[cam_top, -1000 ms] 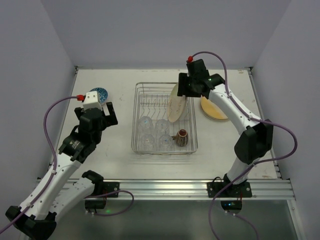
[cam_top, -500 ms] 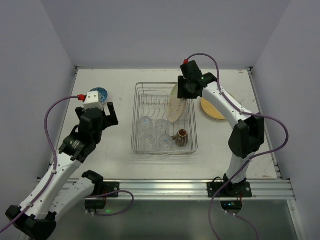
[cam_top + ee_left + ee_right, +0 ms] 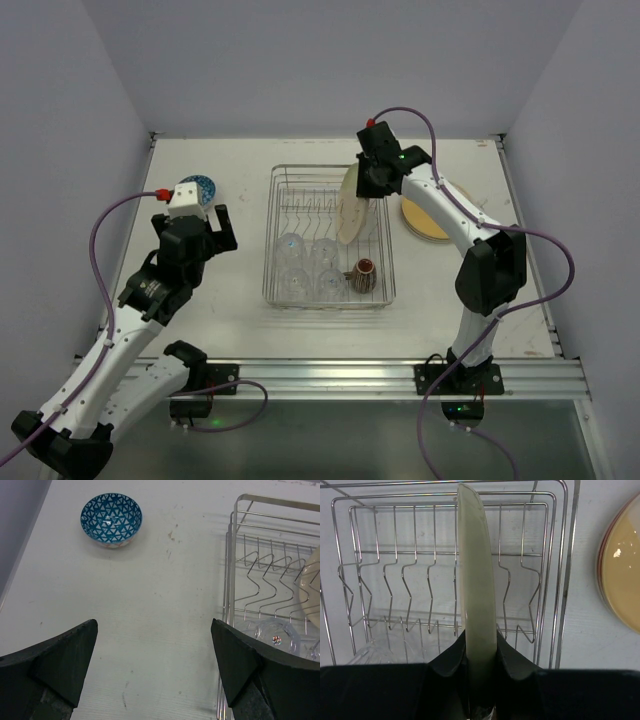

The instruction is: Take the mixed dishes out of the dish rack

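My right gripper needs to lift up next, carry the cream plate over the tan plate, tilt it flat and go down to release it, because the tan plate lies flat beside the rack.
The silver wire dish rack stands mid-table. A cream plate stands on edge among its prongs at the right. My right gripper is shut on that plate's upper rim, one finger on each face. Several clear glasses and a dark brown mug sit in the rack's near half. The blue-patterned bowl rests on the table at the far left. My left gripper hangs open and empty over bare table left of the rack.
A tan plate lies flat on the table just right of the rack. Grey walls close in the table at the back and on both sides.
My right gripper has shifted a little left onto the standing plate's rim and closed on it. The left arm has not moved.
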You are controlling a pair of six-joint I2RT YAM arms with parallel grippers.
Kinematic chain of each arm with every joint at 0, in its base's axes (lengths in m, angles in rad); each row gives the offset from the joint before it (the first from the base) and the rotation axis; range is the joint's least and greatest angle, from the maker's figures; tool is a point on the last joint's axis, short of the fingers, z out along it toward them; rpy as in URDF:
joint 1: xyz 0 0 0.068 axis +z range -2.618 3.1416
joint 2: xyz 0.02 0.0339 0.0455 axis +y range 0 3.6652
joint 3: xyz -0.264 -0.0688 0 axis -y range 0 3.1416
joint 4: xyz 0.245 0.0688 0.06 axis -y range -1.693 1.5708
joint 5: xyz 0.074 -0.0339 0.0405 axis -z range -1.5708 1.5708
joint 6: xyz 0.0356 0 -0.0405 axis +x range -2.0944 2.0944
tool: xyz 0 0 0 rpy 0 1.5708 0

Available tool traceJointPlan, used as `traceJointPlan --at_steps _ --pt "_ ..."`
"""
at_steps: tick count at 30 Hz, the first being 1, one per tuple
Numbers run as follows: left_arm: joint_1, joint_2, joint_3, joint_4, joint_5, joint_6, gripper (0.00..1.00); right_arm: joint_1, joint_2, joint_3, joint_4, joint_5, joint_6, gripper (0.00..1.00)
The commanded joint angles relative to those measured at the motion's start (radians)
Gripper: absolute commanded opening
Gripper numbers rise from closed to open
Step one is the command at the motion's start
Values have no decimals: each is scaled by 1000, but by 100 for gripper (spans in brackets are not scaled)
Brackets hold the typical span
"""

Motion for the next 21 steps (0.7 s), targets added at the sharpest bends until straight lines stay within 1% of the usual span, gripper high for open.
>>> traceJointPlan --at_steps 1,9,15,21 --pt "8 -5 -1 35 7 14 100 -1 -52 27 -11 56 15 0" --pt "8 -8 -1 35 6 14 100 -1 -94 70 -33 76 23 0" --pt "8 -8 -1 35 6 14 100 0 -124 139 -77 88 3 0" --pt "8 -6 -1 36 7 14 100 -3 -181 153 -83 97 -6 0"
